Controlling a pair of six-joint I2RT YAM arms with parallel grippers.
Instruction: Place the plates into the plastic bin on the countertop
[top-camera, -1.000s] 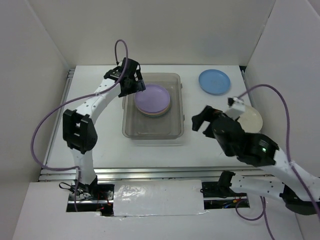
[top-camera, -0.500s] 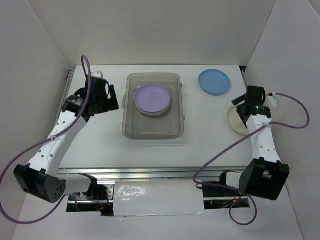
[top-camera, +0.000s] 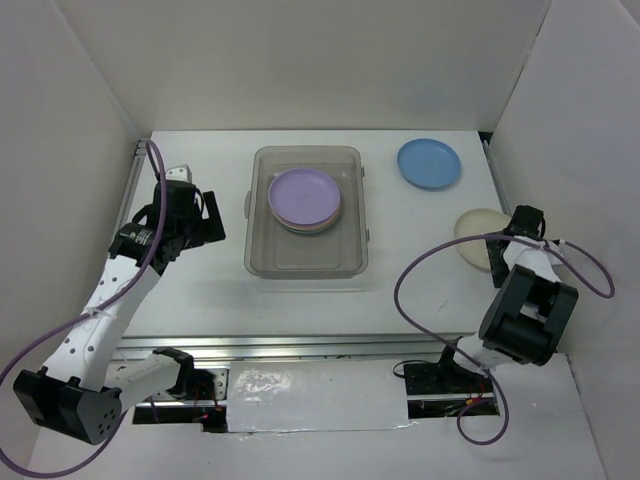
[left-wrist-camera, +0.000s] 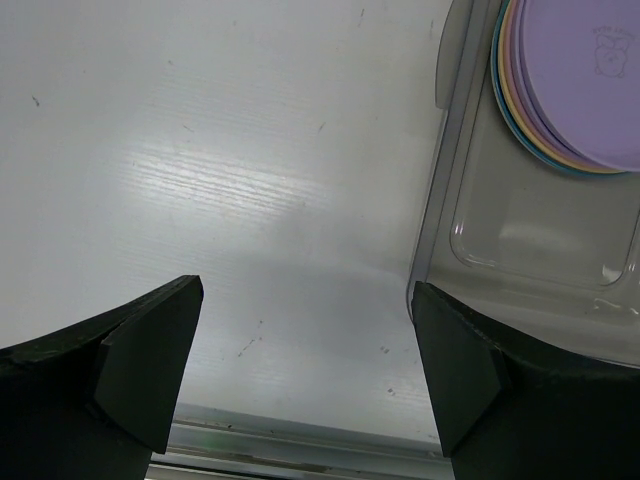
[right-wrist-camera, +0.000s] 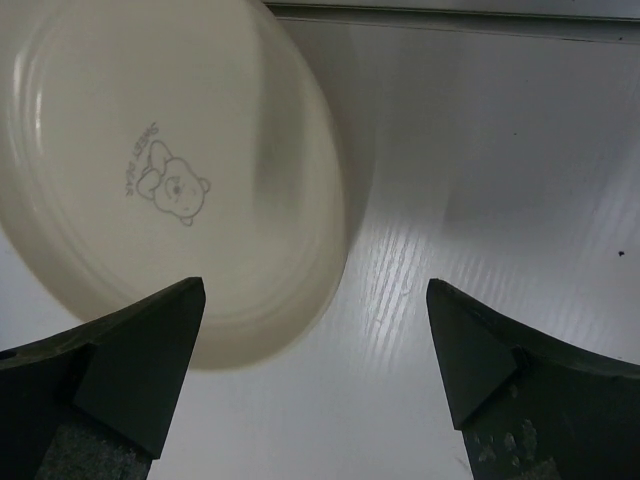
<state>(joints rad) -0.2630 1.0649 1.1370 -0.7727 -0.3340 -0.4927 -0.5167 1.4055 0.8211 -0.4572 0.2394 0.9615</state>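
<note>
The plate's rim by the side is between my open fingers, so next I will move my right gripper a little toward the cream plate (top-camera: 478, 235) and go down onto that rim.
The plastic bin (top-camera: 306, 258) stands mid-table and holds a stack of plates with a lavender plate (top-camera: 305, 195) on top. In the left wrist view the bin (left-wrist-camera: 520, 250) is at the right, and the stack (left-wrist-camera: 590, 80) shows pink, yellow and blue edges under the lavender one. A blue plate (top-camera: 429, 163) lies at the back right of the countertop (top-camera: 210, 290). A cream plate (top-camera: 478, 235) lies at the right. My left gripper (top-camera: 198, 224) (left-wrist-camera: 305, 370) is open and empty, left of the bin. My right gripper (top-camera: 512, 243) is open and empty, over the cream plate's edge, with the rim between its jaws.
White walls close in the table on the left, back and right. A metal rail (top-camera: 300, 345) runs along the front edge. Purple cables loop from both arms, one (top-camera: 420, 270) hanging over the table's right front.
My left arm has pulled out of the bin and swung left and toward the front. My right arm has swung from mid-table to the right side, over the cream plate's edge.
</note>
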